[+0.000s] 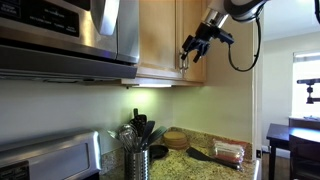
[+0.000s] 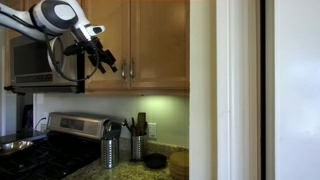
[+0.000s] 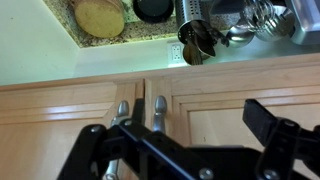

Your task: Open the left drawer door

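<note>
The gripper should next move toward the door seam and in around the bar handle nearer the microwave [image 3: 159, 116] to close, as its open fingers are still short of the handle.
The left door [image 1: 158, 38] is a tall honey-wood upper cabinet door beside the microwave, and it is closed. In an exterior view [image 2: 112, 25] the arm partly hides it. Its slim metal bar handle [image 3: 158, 110] stands next to the matching door's handle [image 3: 122, 110]. The left door's panel [image 3: 225, 100] fills the right side of the wrist view. My gripper [image 1: 189, 50] is open and hovers just in front of the handles at the seam, also shown in an exterior view [image 2: 104, 62]. In the wrist view its fingers [image 3: 185, 140] spread wide around the handle area, holding nothing.
A stainless microwave [image 1: 85, 30] hangs beside the left door, also shown in an exterior view [image 2: 35, 60]. The matching door [image 2: 158, 45] is closed. Below are a granite counter with a utensil holder [image 1: 137, 160], a plate [image 3: 100, 15] and a stove [image 2: 45, 150]. A white wall [image 2: 215, 90] stands beside the cabinets.
</note>
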Motion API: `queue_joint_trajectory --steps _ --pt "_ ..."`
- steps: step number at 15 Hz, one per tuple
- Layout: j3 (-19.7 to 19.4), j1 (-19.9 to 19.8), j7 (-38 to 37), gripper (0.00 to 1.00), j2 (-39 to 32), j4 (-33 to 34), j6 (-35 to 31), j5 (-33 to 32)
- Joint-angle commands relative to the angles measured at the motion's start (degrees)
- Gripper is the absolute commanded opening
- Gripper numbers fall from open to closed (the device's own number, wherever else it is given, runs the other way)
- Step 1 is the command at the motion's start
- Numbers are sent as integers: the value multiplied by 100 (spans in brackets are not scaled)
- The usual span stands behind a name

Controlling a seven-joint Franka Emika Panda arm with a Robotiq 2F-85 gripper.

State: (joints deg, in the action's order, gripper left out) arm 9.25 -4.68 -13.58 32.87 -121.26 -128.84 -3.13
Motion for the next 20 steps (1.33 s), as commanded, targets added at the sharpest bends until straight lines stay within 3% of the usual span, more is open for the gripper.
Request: queue_joint_trajectory --steps 1,6,7,16,18,20 --pt "-244 50 145 100 -449 255 -257 -92" --pt "-446 117 438 92 -783 571 -429 -51" --pt "-481 139 490 73 -837 645 -426 -9" --pt "-738 312 925 14 -787 667 -336 240" --pt "-720 361 988 6 -647 553 -282 227" --pt "-730 402 1129 8 -491 438 -274 220"
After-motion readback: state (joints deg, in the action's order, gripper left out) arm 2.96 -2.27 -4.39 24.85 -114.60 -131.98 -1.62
